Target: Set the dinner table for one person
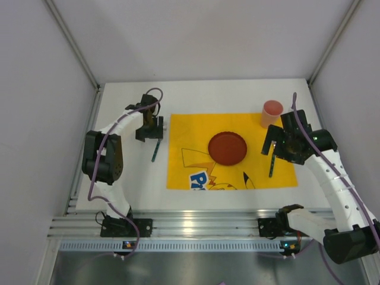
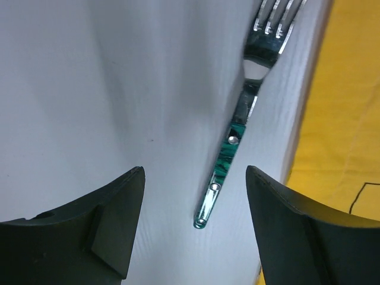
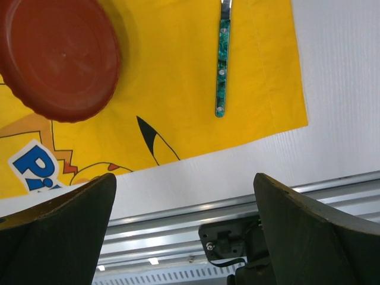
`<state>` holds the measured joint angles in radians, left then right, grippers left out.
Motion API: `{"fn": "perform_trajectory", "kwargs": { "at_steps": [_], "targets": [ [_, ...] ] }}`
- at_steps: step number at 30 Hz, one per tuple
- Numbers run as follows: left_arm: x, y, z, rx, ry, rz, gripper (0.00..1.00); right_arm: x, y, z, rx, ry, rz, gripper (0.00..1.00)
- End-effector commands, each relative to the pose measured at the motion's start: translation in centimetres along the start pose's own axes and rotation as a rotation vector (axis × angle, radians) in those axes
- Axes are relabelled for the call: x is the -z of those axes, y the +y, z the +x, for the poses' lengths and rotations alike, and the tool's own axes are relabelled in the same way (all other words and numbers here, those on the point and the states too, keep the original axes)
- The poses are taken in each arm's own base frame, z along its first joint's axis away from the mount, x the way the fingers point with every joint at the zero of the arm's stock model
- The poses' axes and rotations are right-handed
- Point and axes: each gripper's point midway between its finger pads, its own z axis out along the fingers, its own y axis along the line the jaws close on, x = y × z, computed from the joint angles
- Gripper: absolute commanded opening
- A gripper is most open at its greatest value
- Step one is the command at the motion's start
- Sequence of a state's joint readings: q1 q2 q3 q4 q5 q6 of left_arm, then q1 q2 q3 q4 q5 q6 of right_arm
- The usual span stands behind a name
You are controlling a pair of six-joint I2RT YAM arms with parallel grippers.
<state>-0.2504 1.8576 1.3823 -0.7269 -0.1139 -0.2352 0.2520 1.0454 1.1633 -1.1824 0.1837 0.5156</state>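
The fork (image 1: 155, 151) is below my left gripper's fingers, so I should next lower that gripper a little toward the mat, to the green handle beside the metal neck.
The white dinner table (image 1: 135, 178) carries a yellow cartoon placemat (image 1: 190, 130). A red plate (image 1: 227, 148) sits at the mat's middle and a pink cup (image 1: 272, 112) at its far right corner. A green-handled fork (image 1: 155, 151) lies on the bare table just left of the mat. My left gripper (image 1: 149, 131) hovers over the fork's far end, open and empty; in the left wrist view the fork (image 2: 228, 157) lies between the open fingers (image 2: 113, 225). A green-handled utensil (image 1: 272, 164) lies on the mat right of the plate, its head hidden. My right gripper (image 1: 274, 144) is open above it.
The right wrist view shows the plate (image 3: 59, 56), the utensil's handle (image 3: 222, 65), the mat's near right corner (image 3: 279, 113) and the metal rail (image 3: 196, 208) at the table's near edge. Grey walls enclose the table on three sides.
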Motion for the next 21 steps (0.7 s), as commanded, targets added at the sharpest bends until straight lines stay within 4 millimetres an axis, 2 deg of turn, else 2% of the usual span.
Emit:
{"fn": "perform_trajectory", "kwargs": {
  "at_steps": [1,8,12,15,19,21],
  "targets": [
    [-0.6,1.1,-2.2,0.030,-0.080,0.031,0.74,-0.3,0.7,-1.2,-0.004,-0.039,-0.029,1.00],
    [-3.7,0.2,-0.2,0.046,0.006,0.075,0.70,-0.7,0.8,-1.0,-0.023,-0.022,-0.029,1.00],
    [-3.2,-1.4,-0.8,0.065,-0.013,0.157,0.69,-0.6,0.7,-1.5,-0.019,-0.030,-0.016,1.00],
    [-2.6,-1.5,-1.0,0.065,-0.032,0.170,0.68,-0.8,0.8,-1.5,-0.014,-0.023,-0.011,1.00],
    [-3.9,-1.1,0.7,0.063,0.014,0.147,0.61,-1.0,1.2,-1.7,-0.026,-0.018,-0.017,1.00],
    [-3.7,-1.4,1.0,0.075,0.014,0.152,0.59,-1.1,1.5,-2.0,-0.028,-0.014,-0.024,1.00]
  ]
}}
